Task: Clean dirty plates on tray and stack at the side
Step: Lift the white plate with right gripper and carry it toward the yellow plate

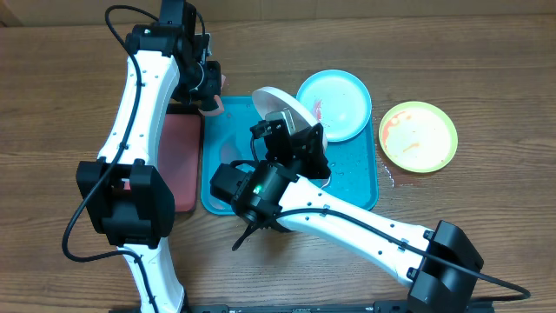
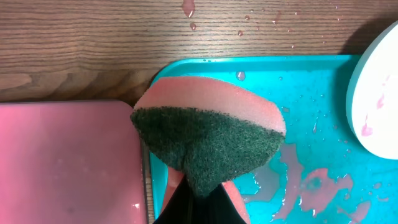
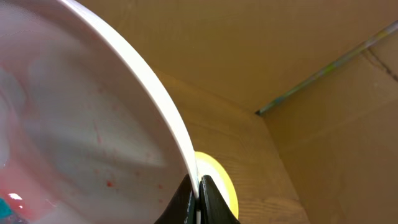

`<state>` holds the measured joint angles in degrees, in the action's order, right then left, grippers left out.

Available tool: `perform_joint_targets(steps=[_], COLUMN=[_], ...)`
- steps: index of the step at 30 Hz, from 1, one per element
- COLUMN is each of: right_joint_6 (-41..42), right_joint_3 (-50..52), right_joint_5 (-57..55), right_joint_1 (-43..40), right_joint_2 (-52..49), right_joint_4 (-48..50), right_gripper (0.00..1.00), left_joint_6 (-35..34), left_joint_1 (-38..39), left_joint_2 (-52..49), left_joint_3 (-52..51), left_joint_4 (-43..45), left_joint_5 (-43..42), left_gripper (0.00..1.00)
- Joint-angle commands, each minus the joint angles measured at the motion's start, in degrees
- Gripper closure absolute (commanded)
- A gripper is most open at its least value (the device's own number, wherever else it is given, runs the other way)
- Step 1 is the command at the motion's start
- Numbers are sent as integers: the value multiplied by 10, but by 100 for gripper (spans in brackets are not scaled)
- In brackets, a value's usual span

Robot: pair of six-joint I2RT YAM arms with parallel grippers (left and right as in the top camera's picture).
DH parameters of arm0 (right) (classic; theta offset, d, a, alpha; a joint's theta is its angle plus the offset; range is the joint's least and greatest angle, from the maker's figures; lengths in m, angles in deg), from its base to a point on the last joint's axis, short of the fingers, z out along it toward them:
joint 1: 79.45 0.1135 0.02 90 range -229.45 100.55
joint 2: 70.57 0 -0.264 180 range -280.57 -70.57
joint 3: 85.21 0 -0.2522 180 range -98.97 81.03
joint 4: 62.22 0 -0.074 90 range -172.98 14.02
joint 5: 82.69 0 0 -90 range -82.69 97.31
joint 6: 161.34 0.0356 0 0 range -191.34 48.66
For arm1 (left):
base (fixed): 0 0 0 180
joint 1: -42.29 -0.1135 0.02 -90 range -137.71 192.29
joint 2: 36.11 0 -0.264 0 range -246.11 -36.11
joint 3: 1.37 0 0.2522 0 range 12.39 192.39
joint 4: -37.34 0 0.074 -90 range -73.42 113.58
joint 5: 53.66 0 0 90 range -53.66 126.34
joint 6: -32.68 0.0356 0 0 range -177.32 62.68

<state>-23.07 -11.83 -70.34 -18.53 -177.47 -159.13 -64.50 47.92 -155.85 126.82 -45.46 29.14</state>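
Observation:
I need to move my right gripper to the right in the overhead view next, then down over the yellow-green plate (image 1: 418,136) (image 3: 219,175) to let go, because it lies off the tray.
My right gripper (image 1: 300,130) is shut on the rim of the white plate (image 1: 282,106), holding it tilted on edge above the turquoise tray (image 1: 360,187). Its face (image 3: 81,143) carries red specks and a pink smear. The light blue plate (image 1: 340,103) lies across the tray's far right corner with a red streak. Off the tray to the right, the yellow-green plate (image 1: 418,136) rests on the table. My left gripper (image 1: 208,106) is shut on a pink sponge with a dark green scrub pad (image 2: 208,140), above the tray's wet left edge (image 2: 205,65).
A dark red tray (image 1: 181,161) lies just left of the turquoise one. Pinkish water puddles on the turquoise tray floor (image 2: 311,183), and drops spot the wooden table (image 2: 189,12) beyond it. A cardboard wall (image 3: 280,56) stands past the table.

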Motion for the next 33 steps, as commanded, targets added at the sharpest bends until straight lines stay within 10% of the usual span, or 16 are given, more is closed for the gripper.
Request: perform_joint_targets(steps=[1,33], right_joint_6=[17,182], right_joint_3=[-10,-10], right_joint_5=[-42,155], right_joint_1=[3,-9], right_joint_2=[11,22], right_joint_4=[0,-68], right_gripper=[96,96], left_joint_6=[-8,-8], left_joint_1=[4,4], left_joint_2=[0,0], left_joint_3=[10,10], left_joint_4=[1,-3], left_joint_5=[4,4], left_gripper=[96,96])
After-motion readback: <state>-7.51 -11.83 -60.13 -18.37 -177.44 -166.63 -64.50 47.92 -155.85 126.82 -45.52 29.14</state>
